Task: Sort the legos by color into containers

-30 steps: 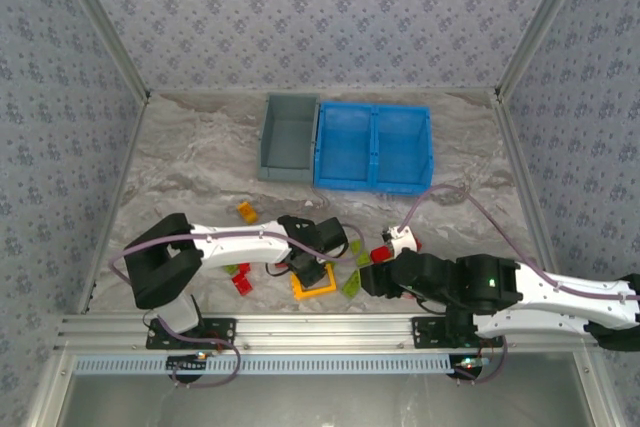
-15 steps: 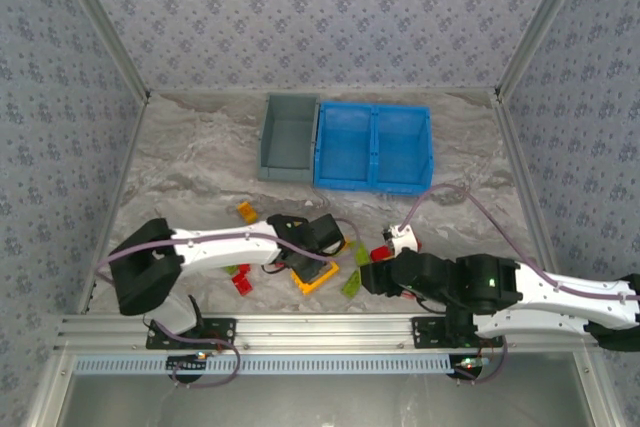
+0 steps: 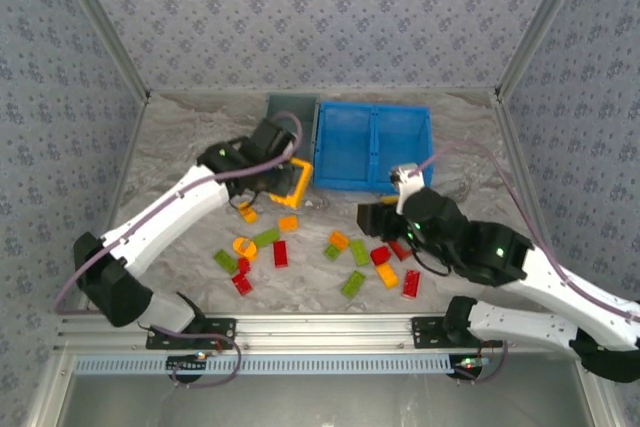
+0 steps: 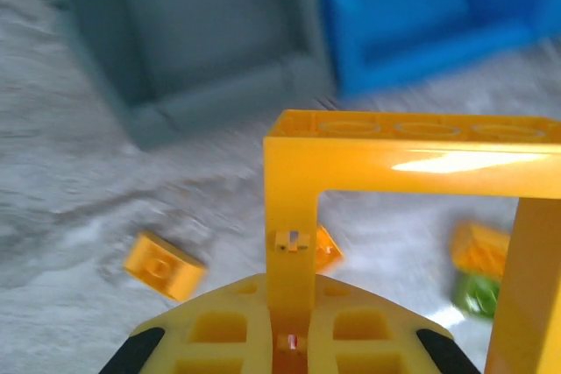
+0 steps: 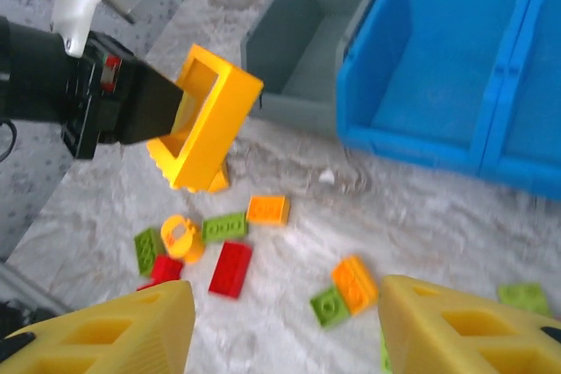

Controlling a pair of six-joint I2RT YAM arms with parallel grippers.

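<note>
Next, my left gripper moves outward over the grey container (image 3: 292, 100) (image 4: 206, 24), open and empty just beyond, brings the yellow frame down inside, then releases it.
My left gripper (image 3: 281, 177) is shut on one side bar of a yellow open frame lego (image 3: 297, 183), which hangs just in front of the grey container (image 3: 292, 100). In the left wrist view the frame (image 4: 412, 151) rises from the closed fingers (image 4: 219, 330), with the grey bin (image 4: 202, 32) and blue bin (image 4: 412, 15) beyond. My right gripper (image 3: 375, 217) hovers open in front of the blue container (image 3: 372, 147), nothing between its fingers (image 5: 114, 330). Below it lie red (image 5: 230, 267), green (image 5: 225, 227) and orange (image 5: 268, 208) legos.
Several loose bricks are scattered across the table's front middle: a red one (image 3: 281, 253), a green one (image 3: 353, 284), an orange one (image 3: 386, 275), a yellow ring piece (image 3: 244, 246). Patterned walls close in the table on three sides.
My left gripper closed on the yellow frame and carried it from the front of the table up and back toward the grey bin. The right arm rose and moved back, uncovering bricks.
</note>
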